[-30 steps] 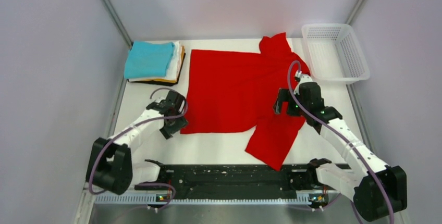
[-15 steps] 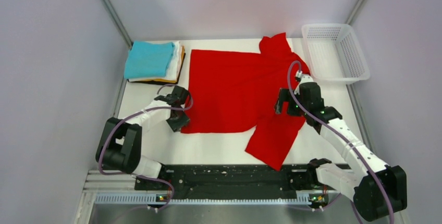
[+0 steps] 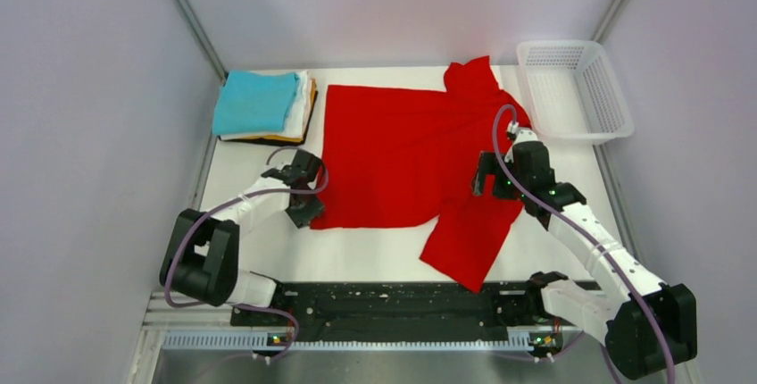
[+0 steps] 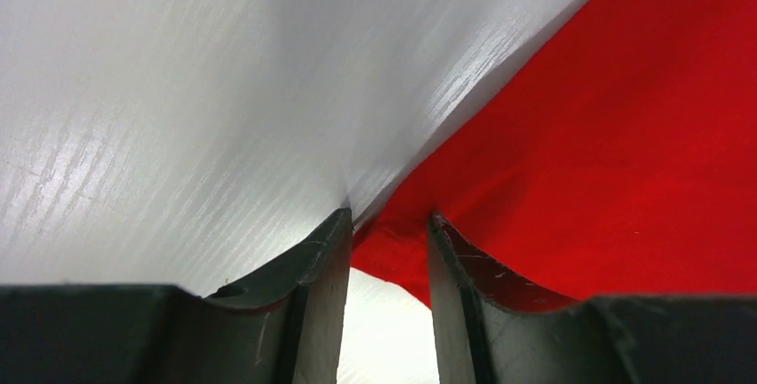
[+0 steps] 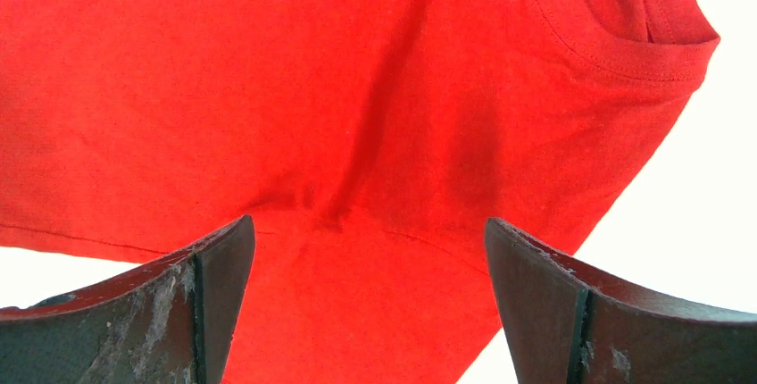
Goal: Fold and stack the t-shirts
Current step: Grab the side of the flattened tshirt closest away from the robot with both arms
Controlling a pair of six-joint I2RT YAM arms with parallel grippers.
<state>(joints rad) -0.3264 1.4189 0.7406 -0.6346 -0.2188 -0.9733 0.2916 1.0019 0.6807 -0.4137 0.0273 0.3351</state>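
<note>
I will next move my right gripper back along the near sleeve and lower it to the near corner of the sleeve.
A red t-shirt point(image 3: 393, 152) lies spread flat on the white table point(image 3: 357, 254), with one sleeve at the far right and the other hanging toward the near edge. My left gripper point(image 3: 307, 195) sits at the shirt's near-left corner. In the left wrist view, the jaws of the left gripper point(image 4: 388, 219) are narrowed but still apart, and the red hem corner point(image 4: 397, 241) lies between the fingertips. My right gripper point(image 3: 483, 183) hovers wide open over the shirt's right side. In the right wrist view, the right gripper point(image 5: 368, 228) is above the sleeve seam, with the collar point(image 5: 643, 45) beyond.
A stack of folded t-shirts point(image 3: 259, 103), teal on top over white, yellow-orange and dark ones, lies at the far left of the table. A white mesh basket point(image 3: 576, 89) stands at the far right corner. Grey walls enclose the table on three sides.
The left gripper slid right to the shirt's near-left corner and narrowed its jaws around the hem. The left arm's elbow swung inward. The right arm and the shirt stayed still.
</note>
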